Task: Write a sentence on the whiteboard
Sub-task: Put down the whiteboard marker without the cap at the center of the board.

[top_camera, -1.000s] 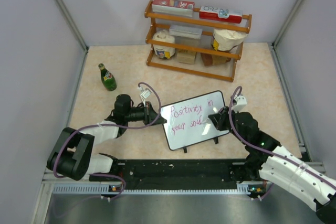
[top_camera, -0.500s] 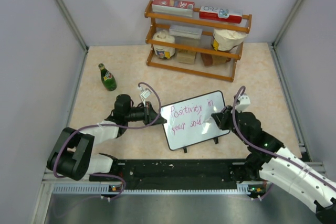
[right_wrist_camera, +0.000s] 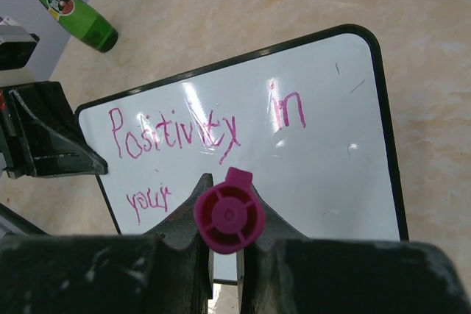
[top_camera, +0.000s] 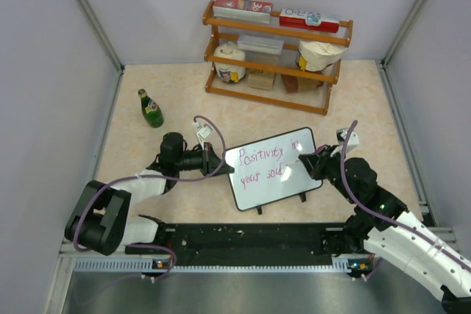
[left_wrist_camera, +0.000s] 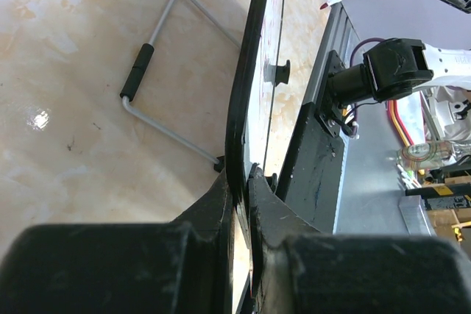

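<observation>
My right gripper swings to the right in the top view and down next, and releases the marker on the tabletop (right_wrist_camera: 436, 196) beside the whiteboard, since "soul" ends the sentence.
The whiteboard (top_camera: 274, 182) stands tilted on the table at centre. The sentence (top_camera: 263, 163), purple-pink, reads "Positivity in / your soul". My left gripper (top_camera: 222, 162) is shut on the board's left edge. In the left wrist view the board (left_wrist_camera: 254, 93) is edge-on between the closed jaws of my left gripper (left_wrist_camera: 241, 179). My right gripper (top_camera: 312, 164) is shut on a marker (right_wrist_camera: 229, 218) near the board's right side. The marker's tip (left_wrist_camera: 325, 6) stands off the board face. In the right wrist view the board (right_wrist_camera: 346, 167) shows "Positivity in" (right_wrist_camera: 176, 134) and "your"; "soul" is hidden.
A wooden rack (top_camera: 276, 56) with boxes and bags stands at the back. A green bottle (top_camera: 151, 108) stands at the back left, also in the right wrist view (right_wrist_camera: 70, 11). The board's wire stand (left_wrist_camera: 147, 101) rests on the table. A black rail (top_camera: 250, 239) runs along the near edge.
My right gripper has risen with the marker, away from the lower line of writing. The left gripper and the board have not moved.
</observation>
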`<state>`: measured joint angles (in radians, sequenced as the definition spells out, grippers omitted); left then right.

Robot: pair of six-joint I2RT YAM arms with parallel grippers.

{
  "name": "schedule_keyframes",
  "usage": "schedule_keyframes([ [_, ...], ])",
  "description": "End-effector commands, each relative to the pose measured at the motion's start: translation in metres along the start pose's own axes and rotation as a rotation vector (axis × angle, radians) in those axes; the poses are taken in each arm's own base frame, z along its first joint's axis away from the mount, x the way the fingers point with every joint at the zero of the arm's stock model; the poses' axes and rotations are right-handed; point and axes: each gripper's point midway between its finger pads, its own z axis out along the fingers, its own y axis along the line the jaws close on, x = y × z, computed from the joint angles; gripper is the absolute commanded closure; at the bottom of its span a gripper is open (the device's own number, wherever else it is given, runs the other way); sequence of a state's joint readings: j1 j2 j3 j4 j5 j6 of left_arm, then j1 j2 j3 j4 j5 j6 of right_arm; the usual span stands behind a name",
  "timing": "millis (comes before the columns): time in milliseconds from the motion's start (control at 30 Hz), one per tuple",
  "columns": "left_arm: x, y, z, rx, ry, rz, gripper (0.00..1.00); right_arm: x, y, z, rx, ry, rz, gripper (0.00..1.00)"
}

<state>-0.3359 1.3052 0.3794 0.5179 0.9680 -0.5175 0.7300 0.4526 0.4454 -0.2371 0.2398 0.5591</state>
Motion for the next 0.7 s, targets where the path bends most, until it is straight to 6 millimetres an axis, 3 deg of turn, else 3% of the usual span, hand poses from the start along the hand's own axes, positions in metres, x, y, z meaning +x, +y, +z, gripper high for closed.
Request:
schedule_keyframes([
  [0, -0.001, 0.018, -0.002, -0.101, -0.028, 0.086, 0.99, -0.018, 0.005, -0.007, -0.011, -0.037, 0.002, 1.00],
  [100, -0.002, 0.017, -0.004, -0.106, -0.036, 0.095, 0.89, -0.015, 0.003, -0.009, -0.009, -0.033, 0.001, 1.00],
  [333, -0.006, 0.009, -0.007, -0.096, -0.063, 0.133, 0.32, -0.014, 0.000, -0.014, 0.000, -0.019, -0.012, 1.00],
  [400, -0.009, 0.006, -0.011, -0.103, -0.086, 0.156, 0.11, -0.014, 0.001, -0.015, -0.001, -0.015, -0.015, 1.00],
  [500, -0.015, 0.003, -0.016, -0.128, -0.119, 0.181, 0.04, -0.015, 0.001, -0.017, 0.002, -0.010, -0.022, 1.00],
  [667, -0.026, -0.002, -0.028, -0.194, -0.184, 0.230, 0.02, -0.018, -0.003, -0.022, 0.034, 0.004, -0.040, 1.00],
])
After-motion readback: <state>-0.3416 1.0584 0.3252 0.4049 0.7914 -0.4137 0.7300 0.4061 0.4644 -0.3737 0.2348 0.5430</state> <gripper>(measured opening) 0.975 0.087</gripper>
